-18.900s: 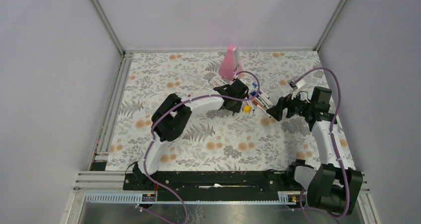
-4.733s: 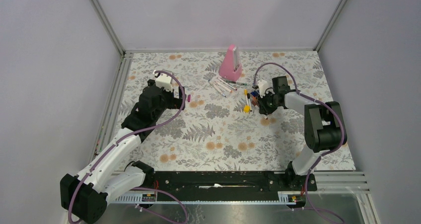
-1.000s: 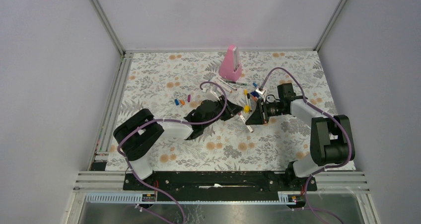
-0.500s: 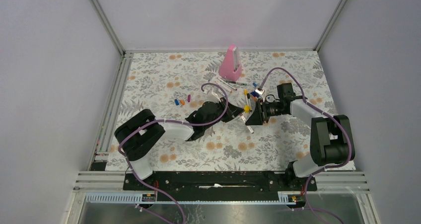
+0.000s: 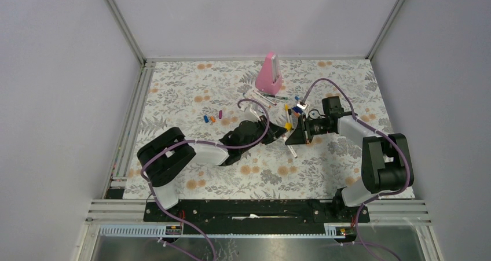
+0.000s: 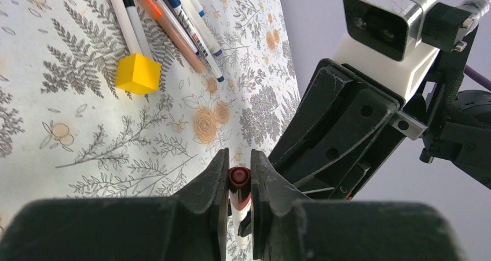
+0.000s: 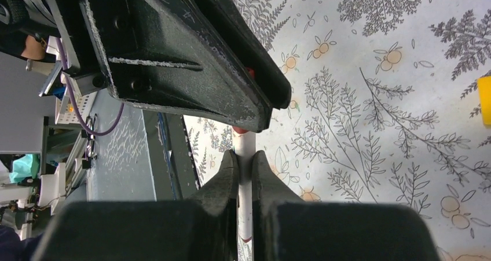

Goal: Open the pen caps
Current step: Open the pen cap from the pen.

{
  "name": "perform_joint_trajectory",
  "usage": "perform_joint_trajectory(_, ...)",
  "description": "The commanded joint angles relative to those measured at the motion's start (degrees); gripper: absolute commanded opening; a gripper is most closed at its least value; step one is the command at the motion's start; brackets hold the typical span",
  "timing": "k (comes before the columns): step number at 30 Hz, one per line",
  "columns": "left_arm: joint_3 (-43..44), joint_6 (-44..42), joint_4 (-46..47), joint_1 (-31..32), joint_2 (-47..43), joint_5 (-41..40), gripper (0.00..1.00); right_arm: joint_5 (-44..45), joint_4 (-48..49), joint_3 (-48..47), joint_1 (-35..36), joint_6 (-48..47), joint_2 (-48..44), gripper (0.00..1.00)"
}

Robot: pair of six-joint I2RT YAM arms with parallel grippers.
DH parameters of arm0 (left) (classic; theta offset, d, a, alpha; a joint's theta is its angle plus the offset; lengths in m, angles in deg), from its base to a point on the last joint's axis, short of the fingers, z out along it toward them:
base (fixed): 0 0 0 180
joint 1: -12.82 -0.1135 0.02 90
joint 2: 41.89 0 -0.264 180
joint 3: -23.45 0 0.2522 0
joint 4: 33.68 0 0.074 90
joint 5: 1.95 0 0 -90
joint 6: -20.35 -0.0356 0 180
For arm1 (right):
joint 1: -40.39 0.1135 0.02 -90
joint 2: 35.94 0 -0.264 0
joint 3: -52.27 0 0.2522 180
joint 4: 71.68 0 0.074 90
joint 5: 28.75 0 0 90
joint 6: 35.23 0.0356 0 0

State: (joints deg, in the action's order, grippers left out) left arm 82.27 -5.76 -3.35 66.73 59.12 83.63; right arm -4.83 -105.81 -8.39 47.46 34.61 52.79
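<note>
The pen's body is held, so I will pull my left gripper left in the top view, then down, and release the dark red cap on the tabletop nearer me than loose caps.
A white pen (image 5: 293, 151) hangs just above the table's middle, held from both sides. My left gripper (image 6: 238, 162) is shut on its dark red pen cap (image 6: 238, 179), seen end-on between the jaws. My right gripper (image 7: 244, 155) is shut on the white barrel (image 7: 244, 145), with the left gripper (image 7: 173, 52) right in front of it. In the top view the left gripper (image 5: 279, 133) and right gripper (image 5: 291, 138) meet tip to tip. Loose pen caps (image 5: 212, 118) in blue, orange and purple lie on the table to the left.
A tall pink wedge (image 5: 270, 74) stands at the back. Several more pens (image 5: 265, 99) lie in front of it and beside the right arm, also seen as pens (image 6: 173, 18). A yellow cube (image 5: 288, 126) sits close to both grippers. Metal rails edge the floral table.
My left gripper has slid right and closed in on the right gripper. Both grippers now hold the same pen, one on the cap and one on the barrel.
</note>
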Motion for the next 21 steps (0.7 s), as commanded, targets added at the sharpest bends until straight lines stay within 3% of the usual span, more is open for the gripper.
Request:
perform_joint_trajectory(1,6.0,-4.1,6.1,-3.4,-2.1,-1.4,0.0,-0.2,-3.7,-2.8,1.2,-2.4,2.2,0.0)
perform_joint_trajectory(9,10.9,-9.1,2.9,-13.0,-8.3,-6.0,0.0,-1.0,-5.3,-3.5,2.1,-3.4,2.9,0.0)
perform_joint_trajectory(21,13.0,-12.2,3.0,-16.3,-11.1,-12.8,0.0,-1.1,-6.1,-3.7,2.7,-4.0,3.3,0.0)
